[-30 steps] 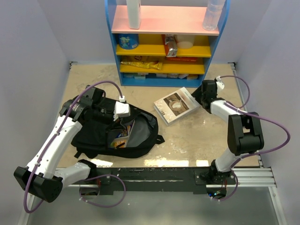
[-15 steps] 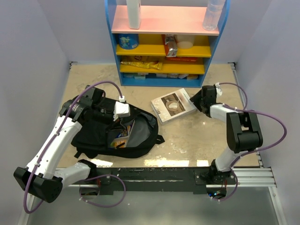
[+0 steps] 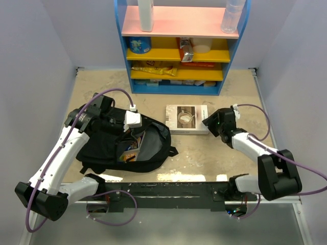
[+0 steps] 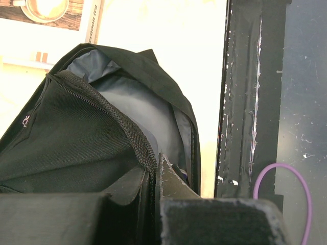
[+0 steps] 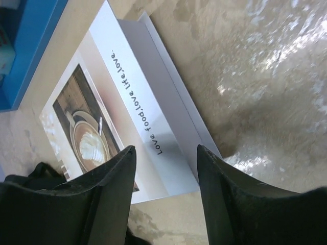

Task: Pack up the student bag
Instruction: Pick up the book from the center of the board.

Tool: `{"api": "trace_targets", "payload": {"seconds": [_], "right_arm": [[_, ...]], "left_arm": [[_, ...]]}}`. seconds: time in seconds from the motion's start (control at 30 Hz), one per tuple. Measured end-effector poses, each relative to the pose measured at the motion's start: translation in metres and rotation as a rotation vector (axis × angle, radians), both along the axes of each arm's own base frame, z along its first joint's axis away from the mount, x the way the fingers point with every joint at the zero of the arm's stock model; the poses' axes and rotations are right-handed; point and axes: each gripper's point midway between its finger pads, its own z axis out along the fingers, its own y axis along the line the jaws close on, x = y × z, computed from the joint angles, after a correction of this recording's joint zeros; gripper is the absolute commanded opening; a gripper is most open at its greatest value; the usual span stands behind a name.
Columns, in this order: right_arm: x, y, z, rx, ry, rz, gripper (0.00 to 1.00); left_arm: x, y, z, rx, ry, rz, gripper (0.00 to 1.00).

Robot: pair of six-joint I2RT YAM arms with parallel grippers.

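Note:
The book's far corner [image 3: 206, 106] [image 5: 107, 7] is farther outward, so I need to move my right gripper's fingers outward along the book's edge next, to close on the overhanging edge of the top cover.
The student bag [image 3: 102, 148] is a large black backpack lying on the left of the table with its main opening gaping. Some colourful items [image 3: 132, 149] show inside. My left gripper [image 3: 132, 131] is shut on the bag's zipper edge [image 4: 145, 153] and holds the opening up. A white book [image 3: 187, 119] with a coffee-cup cover lies flat just right of the bag. My right gripper [image 3: 211, 123] is open at the book's right edge. In the right wrist view its fingers [image 5: 110, 199] straddle the book's near corner [image 5: 173, 168].
A blue shelf unit [image 3: 180, 84] stands at the back with bottles on top and snack packets on the yellow shelves. A black rail [image 3: 168, 190] runs along the near table edge. Grey walls close in left and right.
My right arm has swung toward the near side and left. The book has turned from tilted to square and slid a little toward the bag. The left arm has not moved.

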Motion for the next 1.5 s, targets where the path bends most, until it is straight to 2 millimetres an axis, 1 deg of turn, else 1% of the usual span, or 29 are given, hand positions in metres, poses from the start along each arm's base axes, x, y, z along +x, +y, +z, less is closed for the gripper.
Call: {"api": "trace_targets", "payload": {"seconds": [0.07, 0.13, 0.2, 0.27, 0.33, 0.4, 0.57, 0.63, 0.73, 0.77, 0.83, 0.87, 0.93, 0.97, 1.03, 1.27, 1.37, 1.43, 1.5], "right_arm": [[0.007, -0.009, -0.004, -0.011, 0.017, -0.026, 0.57], [0.022, -0.015, -0.008, -0.025, 0.034, -0.045, 0.58], [0.043, -0.018, -0.012, -0.041, 0.049, -0.055, 0.58], [0.069, -0.016, -0.013, -0.053, 0.046, -0.054, 0.58], [0.09, -0.013, -0.013, -0.057, 0.026, -0.048, 0.58], [0.101, -0.013, -0.016, -0.059, 0.008, -0.046, 0.58], [0.116, -0.013, -0.017, -0.044, -0.043, -0.049, 0.55], [0.12, -0.012, -0.017, -0.037, -0.062, -0.047, 0.53], [0.121, -0.012, -0.02, -0.028, -0.078, -0.048, 0.46], [0.121, -0.013, -0.02, -0.024, -0.086, -0.051, 0.41], [0.121, -0.012, -0.02, -0.014, -0.098, -0.049, 0.35], [0.122, -0.012, -0.019, -0.008, -0.105, -0.05, 0.28], [0.124, -0.014, -0.017, 0.005, -0.125, -0.062, 0.19], [0.124, -0.015, -0.016, 0.008, -0.132, -0.064, 0.09], [0.123, -0.015, -0.016, 0.013, -0.137, -0.069, 0.01], [0.112, -0.016, -0.013, 0.028, -0.128, -0.082, 0.0], [0.105, -0.017, -0.007, 0.028, -0.13, -0.081, 0.0], [0.1, -0.018, 0.003, 0.029, -0.141, -0.081, 0.0], [0.093, -0.019, 0.018, 0.032, -0.162, -0.079, 0.0]], "left_arm": [[0.0, 0.0, 0.0, 0.0, 0.001, 0.0, 0.0], [0.0, 0.0, 0.0, 0.001, 0.001, 0.0, 0.0], [0.0, 0.0, 0.0, 0.002, 0.0, 0.001, 0.0], [0.0, 0.001, 0.0, 0.003, -0.001, 0.002, 0.0], [0.0, 0.001, 0.0, 0.003, -0.004, 0.003, 0.0], [0.0, 0.002, 0.001, 0.006, -0.008, 0.005, 0.0], [0.0, 0.002, 0.0, 0.01, -0.008, 0.008, 0.0], [0.0, 0.002, 0.0, 0.01, -0.007, 0.008, 0.0], [0.0, 0.002, 0.0, 0.01, -0.001, 0.012, 0.0], [0.0, 0.002, 0.0, 0.01, 0.0, 0.012, 0.0], [0.0, 0.002, 0.0, 0.011, 0.001, 0.013, 0.0], [0.0, 0.002, 0.0, 0.011, 0.002, 0.013, 0.0], [0.0, 0.002, 0.0, 0.011, 0.002, 0.013, 0.0], [0.0, 0.002, 0.0, 0.011, 0.002, 0.013, 0.0], [0.0, 0.002, 0.0, 0.01, 0.002, 0.013, 0.0], [0.0, 0.002, 0.0, 0.01, 0.002, 0.013, 0.0], [0.0, 0.002, 0.0, 0.01, 0.002, 0.013, 0.0], [0.0, 0.002, 0.0, 0.01, 0.002, 0.013, 0.0], [0.0, 0.002, 0.0, 0.01, 0.001, 0.013, 0.0]]}}
